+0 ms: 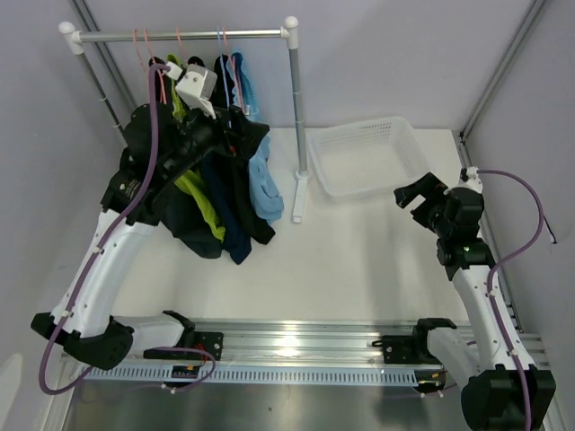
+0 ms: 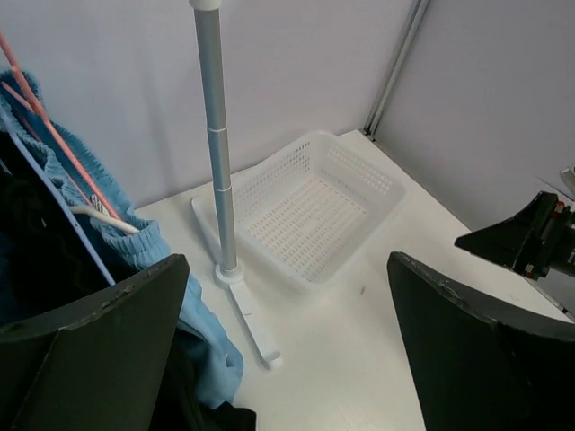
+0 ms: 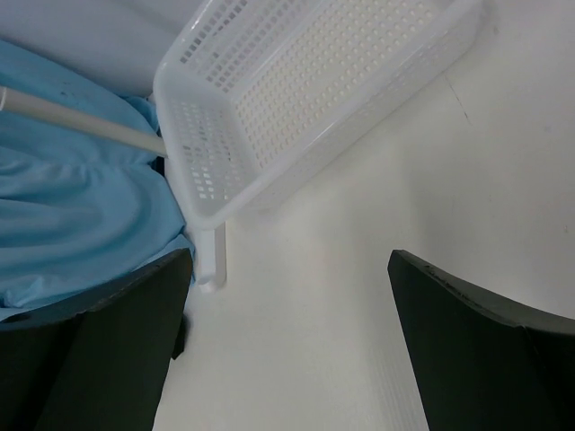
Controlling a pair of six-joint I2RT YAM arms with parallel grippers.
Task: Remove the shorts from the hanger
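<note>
My left gripper needs to turn toward the bar next and move outward onto their pink hanger's neck (image 1: 232, 65), because it is facing the basket, away from the light blue shorts (image 1: 263, 180).
Several shorts hang on hangers (image 1: 225, 42) from the rail at the back left: light blue shorts (image 1: 263, 180), lime green ones (image 1: 203, 203), navy ones (image 1: 237, 238) and black ones. My left gripper (image 1: 239, 127) is raised in front of the bunch, open and holding nothing. In the left wrist view the left gripper (image 2: 286, 269) frames bare table, with the light blue shorts (image 2: 148, 253) and a pink hanger (image 2: 54, 135) just beside the left finger. My right gripper (image 1: 415, 196) hovers open at the right, well away from the shorts; in its own view the right gripper (image 3: 287, 260) is empty, facing bare table.
A white perforated basket (image 1: 334, 175) sits at the back right, beside the rack's right post (image 1: 297, 108) and foot (image 1: 298, 199). The basket (image 2: 377, 215) and post (image 2: 216, 135) show ahead of the left gripper. Grey walls close in left, back and right.
</note>
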